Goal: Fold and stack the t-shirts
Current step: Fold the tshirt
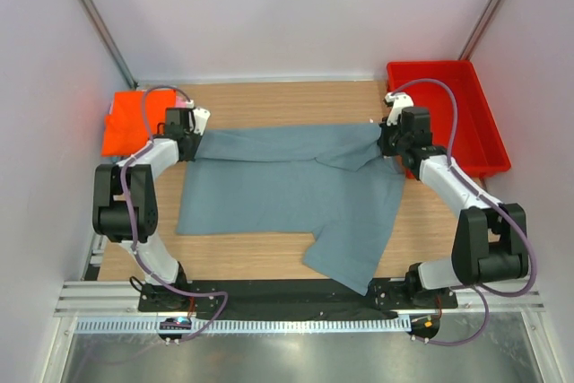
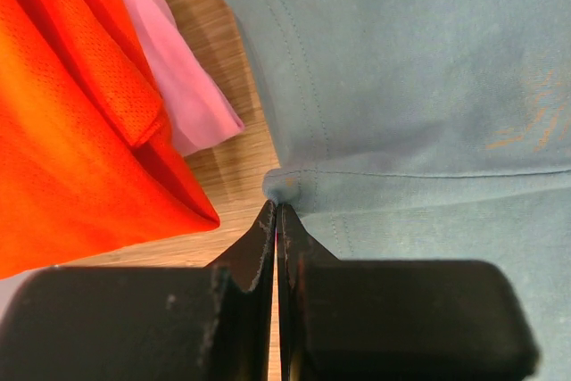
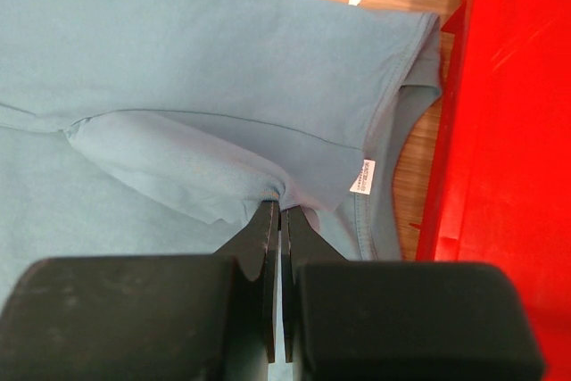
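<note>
The strip by the shirt's far edge (image 1: 369, 129) (image 3: 312, 86) lies outward of the robot's right gripper, and the fold is bunched short of it, so the right gripper should next pull the fold outward onto that strip and release it.
The grey-blue t-shirt (image 1: 287, 190) lies spread across the table, its far edge folded toward the front, one sleeve hanging toward the near edge. My left gripper (image 1: 188, 143) is shut on its far left corner (image 2: 284, 186). My right gripper (image 1: 387, 141) is shut on a bunched fold at its far right (image 3: 284, 194), close to the white neck label (image 3: 362, 176). The orange t-shirt (image 1: 126, 121) lies folded at the far left, and also shows in the left wrist view (image 2: 71, 113). The pink t-shirt (image 2: 183, 86) peeks out beside the orange one.
The red plastic bin (image 1: 448, 118) stands at the far right, just beside my right gripper; its wall fills the right of the right wrist view (image 3: 508, 131). White walls close in the table on three sides. Bare wood (image 1: 269, 96) shows behind the shirt.
</note>
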Available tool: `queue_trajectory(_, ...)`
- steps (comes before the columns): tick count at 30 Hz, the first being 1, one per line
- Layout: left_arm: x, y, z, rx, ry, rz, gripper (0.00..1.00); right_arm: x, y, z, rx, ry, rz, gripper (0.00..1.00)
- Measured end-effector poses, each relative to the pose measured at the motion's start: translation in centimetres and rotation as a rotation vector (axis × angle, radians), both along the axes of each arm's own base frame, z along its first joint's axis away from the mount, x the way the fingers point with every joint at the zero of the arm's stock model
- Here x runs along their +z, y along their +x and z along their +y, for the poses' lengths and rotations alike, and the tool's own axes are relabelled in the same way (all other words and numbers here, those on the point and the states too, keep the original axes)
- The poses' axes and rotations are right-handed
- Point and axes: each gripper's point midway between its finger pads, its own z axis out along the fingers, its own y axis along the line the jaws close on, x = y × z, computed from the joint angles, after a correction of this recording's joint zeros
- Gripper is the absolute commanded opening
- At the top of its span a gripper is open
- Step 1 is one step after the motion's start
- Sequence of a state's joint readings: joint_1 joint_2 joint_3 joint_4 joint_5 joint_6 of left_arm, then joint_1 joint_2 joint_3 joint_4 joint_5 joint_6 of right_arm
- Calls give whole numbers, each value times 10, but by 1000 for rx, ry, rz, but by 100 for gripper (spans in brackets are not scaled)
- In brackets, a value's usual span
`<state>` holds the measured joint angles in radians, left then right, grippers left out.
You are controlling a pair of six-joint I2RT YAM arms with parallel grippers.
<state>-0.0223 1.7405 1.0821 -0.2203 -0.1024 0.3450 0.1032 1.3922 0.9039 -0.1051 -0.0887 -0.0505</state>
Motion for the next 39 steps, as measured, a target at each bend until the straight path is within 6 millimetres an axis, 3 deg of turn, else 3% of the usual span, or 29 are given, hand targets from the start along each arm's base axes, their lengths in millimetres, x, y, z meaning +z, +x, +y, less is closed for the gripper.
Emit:
queue_trajectory(6,-7,-1,3,8,0,16,0,-24,10,2,2,-6,54,1)
queue_trajectory(11,-14,-2,3,9,-1,31,0,-36,31,3,1,-15,75,1)
queue_trajectory(21,-17,-2,3,10,-1,39,0,-37,85,2,-22,-43,23,1)
queue_trajectory(25,-17,-2,3,12,-3,38,0,-39,95,-2,-38,-63,9,1)
queue_trajectory(26,-17,-2,3,13,-3,38,0,-41,96,-3,-42,-69,10,5)
queue_trajectory(27,-17,-2,3,13,-3,38,0,-42,96,-5,-48,-76,13,19)
queue_trajectory(30,-17,-2,3,14,-3,38,0,-43,97,-10,-72,-100,14,42)
queue_trajectory(34,-17,-2,3,15,-5,37,0,-32,92,-16,-83,-131,-19,52)
queue_trajectory(39,-17,-2,3,27,-12,36,0,8,56,-4,0,-85,-76,51)
